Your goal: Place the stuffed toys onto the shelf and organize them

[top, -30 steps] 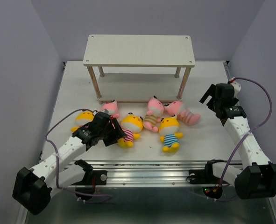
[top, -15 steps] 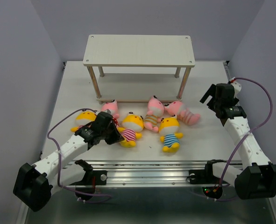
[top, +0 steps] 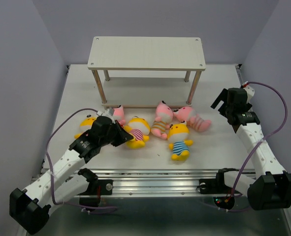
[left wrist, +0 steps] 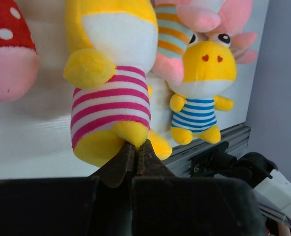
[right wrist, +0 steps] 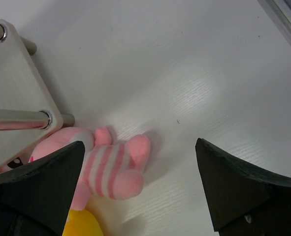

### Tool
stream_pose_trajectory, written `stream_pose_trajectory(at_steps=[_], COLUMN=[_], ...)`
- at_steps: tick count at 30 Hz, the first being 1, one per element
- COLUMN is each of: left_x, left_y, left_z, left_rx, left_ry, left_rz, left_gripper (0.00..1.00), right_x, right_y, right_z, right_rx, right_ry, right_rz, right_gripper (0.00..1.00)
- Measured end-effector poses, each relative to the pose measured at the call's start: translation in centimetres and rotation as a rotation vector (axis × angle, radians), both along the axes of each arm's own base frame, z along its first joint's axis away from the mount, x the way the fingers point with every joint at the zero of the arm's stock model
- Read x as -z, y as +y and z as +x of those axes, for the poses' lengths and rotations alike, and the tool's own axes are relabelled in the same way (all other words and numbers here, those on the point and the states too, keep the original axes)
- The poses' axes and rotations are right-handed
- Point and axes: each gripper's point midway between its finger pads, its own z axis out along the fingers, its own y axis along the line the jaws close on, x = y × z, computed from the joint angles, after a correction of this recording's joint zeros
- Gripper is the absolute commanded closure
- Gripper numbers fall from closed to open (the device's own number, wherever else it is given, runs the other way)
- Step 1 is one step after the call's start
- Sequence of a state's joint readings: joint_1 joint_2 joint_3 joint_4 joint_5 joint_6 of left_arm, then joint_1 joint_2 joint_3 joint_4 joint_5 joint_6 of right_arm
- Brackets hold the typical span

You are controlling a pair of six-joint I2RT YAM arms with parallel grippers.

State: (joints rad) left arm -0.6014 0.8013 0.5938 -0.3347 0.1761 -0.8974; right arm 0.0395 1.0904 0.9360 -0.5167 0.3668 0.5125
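Next, my left gripper carries the held toy outward onto the lower board's end (top: 122,91) behind the polka-dot toy and releases it, since that end is bare.
My left gripper (top: 120,136) is shut on the foot of a yellow stuffed toy in pink stripes (top: 137,132). The wrist view shows its jaws pinching that foot (left wrist: 136,145) below the striped body (left wrist: 111,103). Five other stuffed toys lie on the table in front of the shelf (top: 146,53): a yellow one (top: 88,123) at the left, a pink one in red polka dots (top: 118,113), a pink one in orange stripes (top: 161,120), a yellow one in blue stripes (top: 179,140) and a pink one in pink stripes (top: 192,118). My right gripper (top: 220,104) hangs open to the right of that last toy (right wrist: 111,169), holding nothing.
The shelf's two boards are bare; its lower board (top: 145,93) sits just behind the toys. A metal shelf leg (right wrist: 17,119) stands close to my right gripper. Grey walls close in both sides, and a metal rail (top: 155,174) runs along the near table edge.
My left gripper has closed on the pink-striped yellow toy's foot and moved up and back toward the shelf, taking the toy with it. The right arm has not moved.
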Motion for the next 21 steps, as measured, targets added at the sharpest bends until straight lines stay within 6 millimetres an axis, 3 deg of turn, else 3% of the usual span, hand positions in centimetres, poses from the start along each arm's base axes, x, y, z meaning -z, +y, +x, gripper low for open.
stream_pose_trajectory(at_steps=[13,21], left_x=[-7.9,-7.9], left_y=[0.5,0.5], left_z=[4.8,8.1], left_rx=[-0.127,-0.183], left_ry=[-0.237,-0.325], left_rz=[-0.008,0.049], left_gripper=[1.0,1.0], right_x=[-0.7,-0.8], right_y=[-0.4,-0.5], right_z=[-0.2,-0.3], right_rx=[0.018,0.021], right_ry=[-0.023,-0.024], right_rz=[-0.013,-0.015], right_gripper=[0.0,0.0])
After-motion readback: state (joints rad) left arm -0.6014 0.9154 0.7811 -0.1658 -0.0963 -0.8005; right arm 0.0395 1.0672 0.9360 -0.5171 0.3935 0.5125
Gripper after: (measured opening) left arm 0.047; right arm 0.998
